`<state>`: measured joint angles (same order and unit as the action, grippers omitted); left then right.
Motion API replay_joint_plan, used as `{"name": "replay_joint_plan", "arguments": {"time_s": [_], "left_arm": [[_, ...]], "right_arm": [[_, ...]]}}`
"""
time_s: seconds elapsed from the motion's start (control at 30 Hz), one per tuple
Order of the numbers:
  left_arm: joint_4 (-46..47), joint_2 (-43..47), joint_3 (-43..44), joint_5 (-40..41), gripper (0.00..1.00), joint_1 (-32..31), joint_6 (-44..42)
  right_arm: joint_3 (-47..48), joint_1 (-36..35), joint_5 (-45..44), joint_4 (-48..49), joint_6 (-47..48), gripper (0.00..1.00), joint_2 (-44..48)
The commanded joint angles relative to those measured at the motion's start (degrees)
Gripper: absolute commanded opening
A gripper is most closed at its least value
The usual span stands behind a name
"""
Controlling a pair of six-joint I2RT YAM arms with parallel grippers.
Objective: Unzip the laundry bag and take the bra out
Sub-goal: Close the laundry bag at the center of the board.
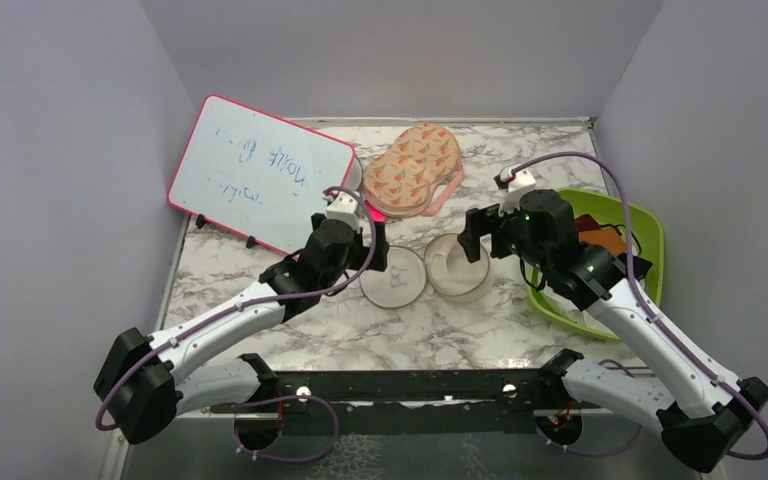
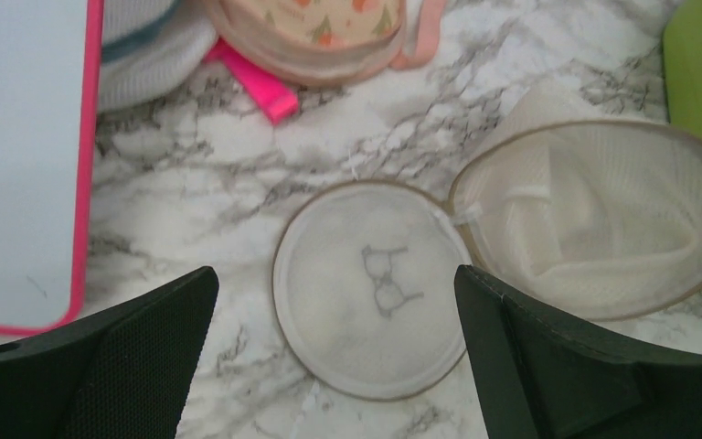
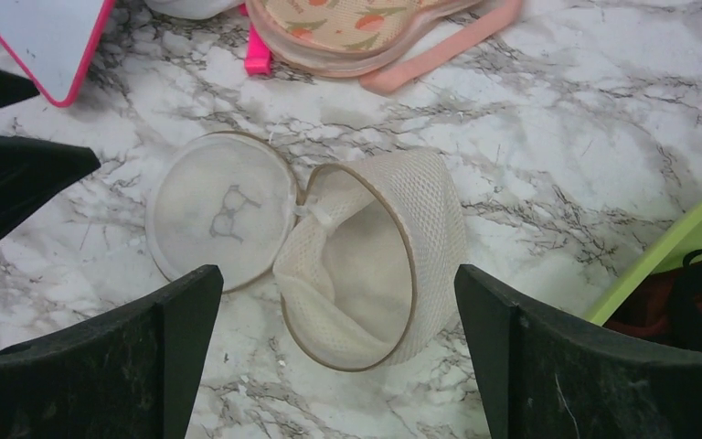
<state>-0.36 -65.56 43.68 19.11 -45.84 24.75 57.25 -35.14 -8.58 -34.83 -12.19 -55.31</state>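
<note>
The lid's near rim is clear of the joint. I should lower my left gripper back onto that rim next, away from the pod (image 3: 336, 274).
The laundry bag (image 1: 457, 265) stands unzipped in the middle of the table, its white mesh pod open and empty inside (image 3: 375, 265). Its round lid (image 1: 393, 277) with the bra outline lies flat to the left, joined at the rim (image 2: 370, 288). An orange-brown fabric piece, the bra (image 1: 603, 240), lies in the green bin, partly hidden by my right arm. My left gripper (image 1: 378, 250) hovers open over the lid (image 2: 334, 283). My right gripper (image 1: 477, 238) hovers open over the pod (image 3: 336, 274). Both are empty.
A pink-rimmed whiteboard (image 1: 260, 175) leans at the back left. A peach patterned case (image 1: 415, 165) with a pink strap lies at the back. A pink marker (image 2: 256, 82) lies beside it. The green bin (image 1: 645, 225) at the right also holds dark cloth.
</note>
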Motion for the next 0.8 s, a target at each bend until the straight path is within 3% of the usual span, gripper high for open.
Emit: {"name": "replay_joint_plan", "arguments": {"time_s": [0.0, 0.13, 0.3, 0.47, 0.77], "left_arm": [[-8.40, 7.53, -5.68, -3.51, 0.99, -0.10, 10.69], [-11.10, 9.55, -7.55, -7.30, 0.96, -0.12, 10.48], [-13.02, 3.11, -5.40, -9.95, 0.91, -0.08, 6.53], [-13.23, -5.31, -2.12, -8.84, 0.77, -0.20, 3.09], [-11.02, -14.53, 0.89, -4.41, 0.64, -1.07, -1.28]], "right_arm": [[-2.35, -0.09, 3.33, 1.85, 2.52, 0.97, 0.33], [-2.86, -0.09, 2.16, 1.71, 3.28, 0.99, -0.24], [-3.38, -0.11, 2.84, 2.40, 3.91, 0.99, -0.10], [-3.97, -0.06, 2.40, 2.48, 4.42, 0.99, 0.59], [-4.34, -0.09, 3.63, 2.44, 3.59, 0.99, 0.94]]}}
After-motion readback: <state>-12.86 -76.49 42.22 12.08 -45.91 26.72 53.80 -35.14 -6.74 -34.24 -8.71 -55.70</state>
